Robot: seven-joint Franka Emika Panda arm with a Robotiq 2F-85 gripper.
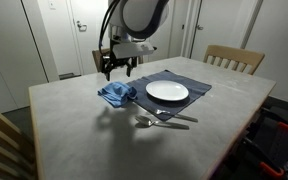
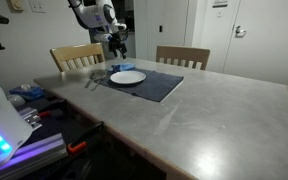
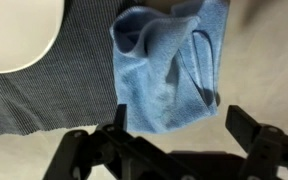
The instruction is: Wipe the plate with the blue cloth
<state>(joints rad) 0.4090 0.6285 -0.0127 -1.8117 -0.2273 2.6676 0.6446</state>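
My gripper is open, and its spread fingers can go on both sides of the raised fold in the blue cloth's middle (image 1: 118, 90) (image 3: 171, 74), which stands up. Next I need to bring my gripper down onto that fold.
A white plate (image 1: 167, 92) sits on a dark striped placemat (image 1: 199, 86); it also shows in an exterior view (image 2: 128, 77) and at the wrist view's upper left (image 3: 14, 35). A crumpled blue cloth (image 1: 116, 94) lies on the table beside the placemat, large in the wrist view (image 3: 169, 70). My gripper (image 1: 117, 68) hangs open above the cloth, empty, with its fingers (image 3: 182, 125) spread on either side of the cloth's near edge, not touching it. In an exterior view (image 2: 116, 44) the gripper is above the blue cloth.
A fork and spoon (image 1: 164, 120) lie on the table in front of the placemat. Wooden chairs (image 1: 233, 58) (image 2: 182, 56) stand at the table's sides. The grey table (image 1: 104, 130) has a near edge by electronics (image 2: 4, 140).
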